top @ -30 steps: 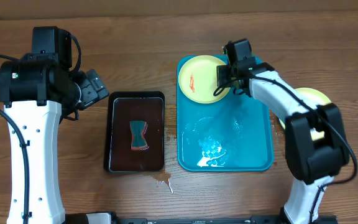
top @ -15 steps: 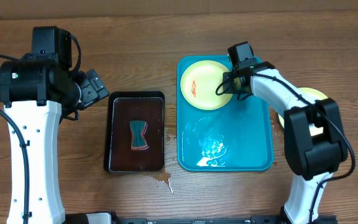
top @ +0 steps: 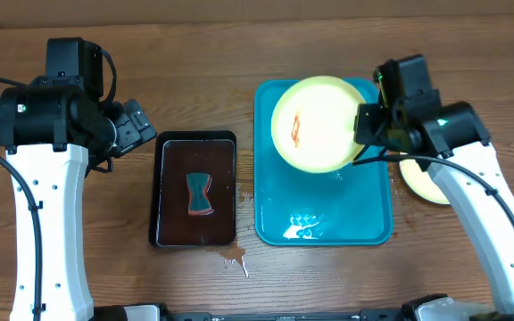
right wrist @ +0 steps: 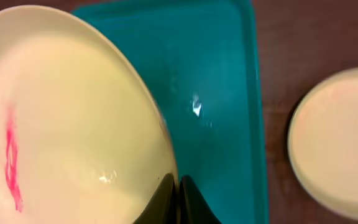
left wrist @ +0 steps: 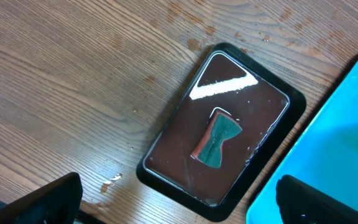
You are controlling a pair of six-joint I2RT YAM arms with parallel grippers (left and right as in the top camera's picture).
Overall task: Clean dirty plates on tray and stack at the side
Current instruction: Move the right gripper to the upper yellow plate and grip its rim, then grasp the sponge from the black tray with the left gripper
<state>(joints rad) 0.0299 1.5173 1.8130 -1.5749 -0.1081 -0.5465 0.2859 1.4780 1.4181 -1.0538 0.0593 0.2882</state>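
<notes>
The turquoise tray's middle (top: 308, 185) lies bare below and back of the tilted plate, so the robot's right gripper needs to move back and down to release the plate there.
A pale yellow-green plate (top: 315, 125) with a red smear hangs tilted above the far end of the turquoise tray (top: 364, 205). My right gripper (top: 361, 125) is shut on its right rim. In the right wrist view the fingers pinch the plate (right wrist: 73, 124) at its edge, the gripper (right wrist: 178, 183) over the tray (right wrist: 222, 93). A second pale plate (top: 422, 183) lies on the table right of the tray, partly under my right arm, and shows as the plate (right wrist: 340, 137). My left gripper (left wrist: 179, 186) stands open and holds nothing, above the table by the black tray.
A black tray (top: 172, 152) with a teal and red sponge (top: 200, 194) sits left of the turquoise tray, also seen as the black tray (left wrist: 166, 143). Water pools at the turquoise tray's near end. Small wet spots (top: 235, 260) mark the wood.
My right gripper has shut on the plate's rim and lifted it off the tray, swinging it up and to the right. The left arm has not moved.
</notes>
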